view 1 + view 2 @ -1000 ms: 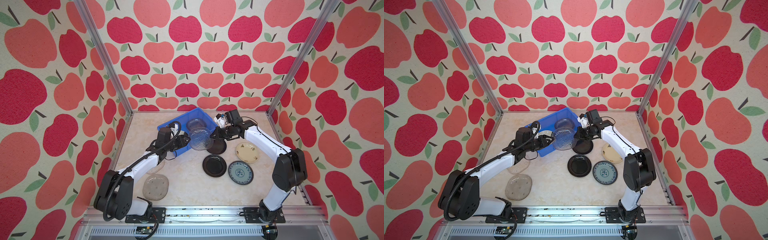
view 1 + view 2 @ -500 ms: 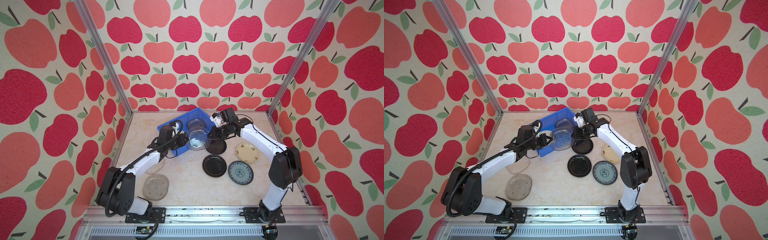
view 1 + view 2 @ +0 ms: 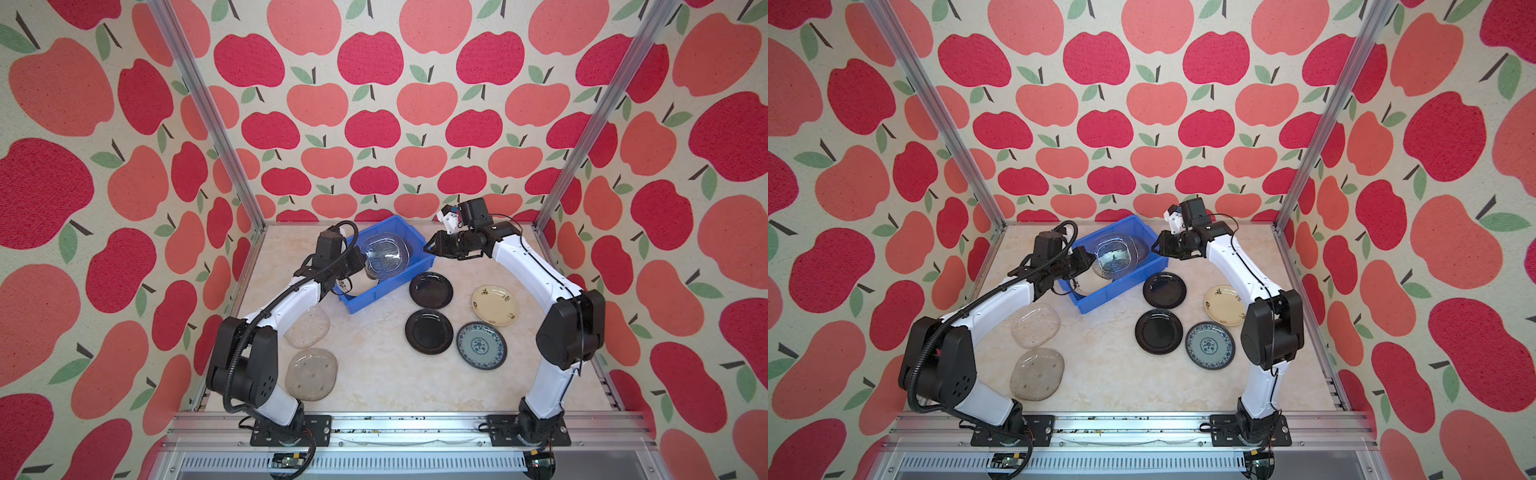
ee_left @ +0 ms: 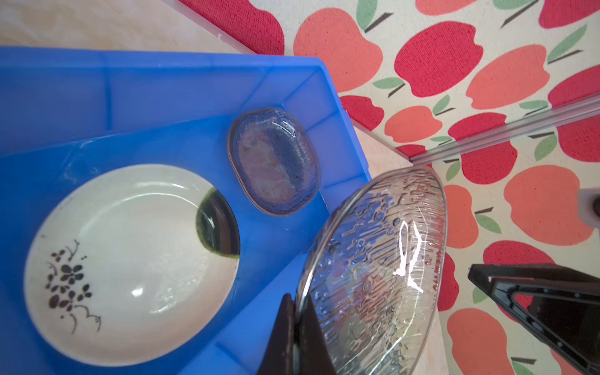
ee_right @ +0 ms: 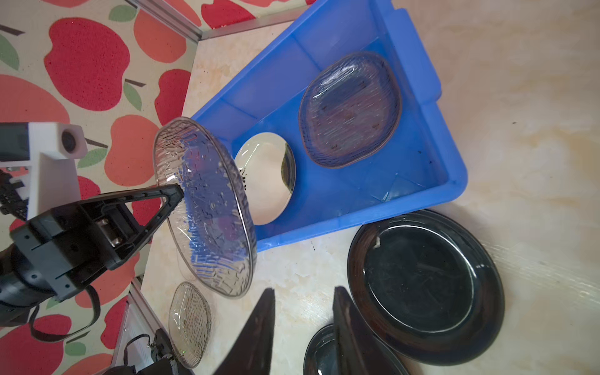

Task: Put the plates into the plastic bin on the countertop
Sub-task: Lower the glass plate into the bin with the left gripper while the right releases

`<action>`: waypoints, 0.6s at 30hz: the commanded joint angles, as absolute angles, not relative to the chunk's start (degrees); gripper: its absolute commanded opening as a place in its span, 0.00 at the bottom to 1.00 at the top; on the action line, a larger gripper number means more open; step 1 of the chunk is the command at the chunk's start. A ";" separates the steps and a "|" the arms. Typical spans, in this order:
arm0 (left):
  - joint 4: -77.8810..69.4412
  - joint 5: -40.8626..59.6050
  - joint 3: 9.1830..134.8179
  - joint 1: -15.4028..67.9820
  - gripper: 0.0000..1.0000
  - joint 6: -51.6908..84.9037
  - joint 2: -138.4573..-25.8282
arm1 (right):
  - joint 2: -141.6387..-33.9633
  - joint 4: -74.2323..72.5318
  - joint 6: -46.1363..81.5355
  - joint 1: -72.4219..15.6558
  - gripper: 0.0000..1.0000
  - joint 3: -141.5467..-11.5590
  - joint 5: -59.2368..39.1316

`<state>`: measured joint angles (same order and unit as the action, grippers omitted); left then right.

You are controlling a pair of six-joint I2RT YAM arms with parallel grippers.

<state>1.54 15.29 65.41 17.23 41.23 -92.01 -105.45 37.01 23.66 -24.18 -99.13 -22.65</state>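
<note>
Both plates match in shape. My left gripper should next lower outward and down onto the other clear glass plate [image 3: 1137, 250] [image 4: 273, 161] in the bin and release the plate's rim.
My left gripper [image 4: 297, 297] is shut on the rim of a clear textured glass plate [image 4: 373, 266], which hangs steeply tilted over the blue plastic bin [image 3: 365, 305]. Both top views show this plate [image 3: 1115, 257] above the bin's middle. Inside the bin lie a white plate with a dark blotch [image 4: 130, 259] and another clear glass plate [image 5: 350, 110]. My right gripper [image 5: 304, 290] stands open with nothing between its fingers. It hovers just off the bin's right end [image 3: 428, 248], apart from the held plate.
On the countertop [image 3: 374, 361] right of the bin lie two black plates [image 3: 431, 289] [image 3: 429, 331], a cream plate [image 3: 494, 304] and a blue-white patterned plate [image 3: 482, 345]. Two clear glass plates [image 3: 309, 328] [image 3: 311, 374] lie beside my left arm. Apple-patterned walls close in three sides.
My left gripper closed on the glass plate's rim. My right gripper opened, let go of that plate and drew back to the right of the bin.
</note>
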 commanded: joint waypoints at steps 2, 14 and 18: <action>2.64 9.95 71.76 16.70 0.00 46.37 -98.32 | -105.95 37.31 25.21 -23.16 0.34 -103.72 -22.89; 3.98 1.67 82.58 20.45 0.00 57.32 -111.42 | -108.43 35.46 28.29 -21.18 0.34 -106.34 -27.85; 4.31 -0.17 85.39 21.26 0.00 58.19 -114.56 | -109.07 35.39 28.65 -20.78 0.34 -106.84 -29.29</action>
<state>3.70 2.87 82.65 21.17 55.81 -112.68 -108.36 36.53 27.33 -21.28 -105.06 -26.83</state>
